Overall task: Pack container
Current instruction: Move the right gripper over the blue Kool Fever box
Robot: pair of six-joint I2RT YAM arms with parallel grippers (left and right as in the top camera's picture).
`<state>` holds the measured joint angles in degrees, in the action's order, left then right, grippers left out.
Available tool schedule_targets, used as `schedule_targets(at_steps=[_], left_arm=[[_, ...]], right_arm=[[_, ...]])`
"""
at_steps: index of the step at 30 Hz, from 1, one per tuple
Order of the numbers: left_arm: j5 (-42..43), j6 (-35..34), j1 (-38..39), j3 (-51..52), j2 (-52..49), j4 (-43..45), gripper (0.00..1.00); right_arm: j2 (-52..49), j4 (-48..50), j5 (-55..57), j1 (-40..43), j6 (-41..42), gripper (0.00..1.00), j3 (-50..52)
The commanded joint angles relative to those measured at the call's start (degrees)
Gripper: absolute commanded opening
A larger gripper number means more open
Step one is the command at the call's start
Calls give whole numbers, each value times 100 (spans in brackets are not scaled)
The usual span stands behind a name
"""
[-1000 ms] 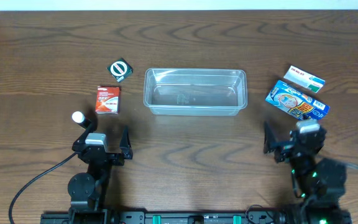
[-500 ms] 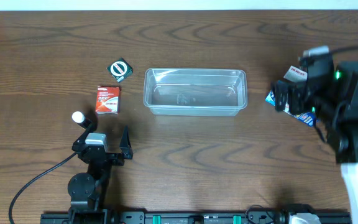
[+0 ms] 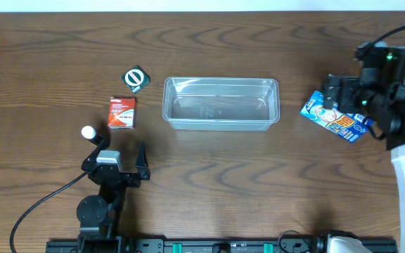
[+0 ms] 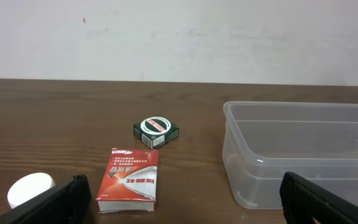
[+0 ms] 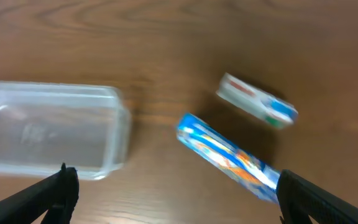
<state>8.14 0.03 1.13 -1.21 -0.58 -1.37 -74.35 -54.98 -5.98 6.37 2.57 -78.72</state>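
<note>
My right gripper lowers its open fingers onto the blue packet point(image 3: 334, 118) at its end away from the container and closes there next, since it stands on its narrow side and is thin enough to fit between them.
The container point(image 3: 221, 103), a clear shallow tub, lies empty at the table's middle; its left end shows in the left wrist view point(image 4: 303, 155) and its right end in the right wrist view point(image 5: 48, 134). My left gripper point(image 3: 121, 152) rests open near the front left, nothing between its fingers point(image 4: 182, 200). My right gripper point(image 3: 336, 95) hangs open above a blue packet point(image 3: 334, 118), which stands on its narrow side right of the container point(image 5: 229, 155). A white and green box point(image 5: 257, 101) lies just beyond it; in the overhead view my right arm hides it.
A red packet point(image 3: 121, 112) point(image 4: 131, 178) lies left of the container. A small green and white box point(image 3: 136, 78) point(image 4: 156, 129) sits behind it. A white round object point(image 3: 88, 132) point(image 4: 30, 188) stands beside my left gripper.
My right arm has risen from the front right and swung out over the blue packet and the white and green box. The left arm has not moved.
</note>
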Motion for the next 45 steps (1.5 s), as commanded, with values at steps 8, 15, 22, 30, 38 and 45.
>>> schedule_targets(at_steps=[8, 15, 22, 30, 38, 45], left_arm=[[39, 35, -35, 98, 28, -201, 98], [39, 35, -35, 98, 28, -201, 98], [39, 37, -35, 98, 28, -201, 98], [39, 35, -35, 98, 28, -201, 98], [42, 35, -35, 98, 28, -201, 98], [39, 37, -35, 98, 28, -201, 98]], right_arm=[[-879, -363, 1008, 704, 3659, 99, -98], [-1119, -437, 942, 706, 4030, 99, -98], [-1394, -378, 634, 706, 5237, 97, -96], [-1954, -332, 251, 704, 5980, 89, -96], [-2455, -103, 247, 702, 6085, 95, -96], [-2898, 138, 249, 599, 6083, 95, -96]])
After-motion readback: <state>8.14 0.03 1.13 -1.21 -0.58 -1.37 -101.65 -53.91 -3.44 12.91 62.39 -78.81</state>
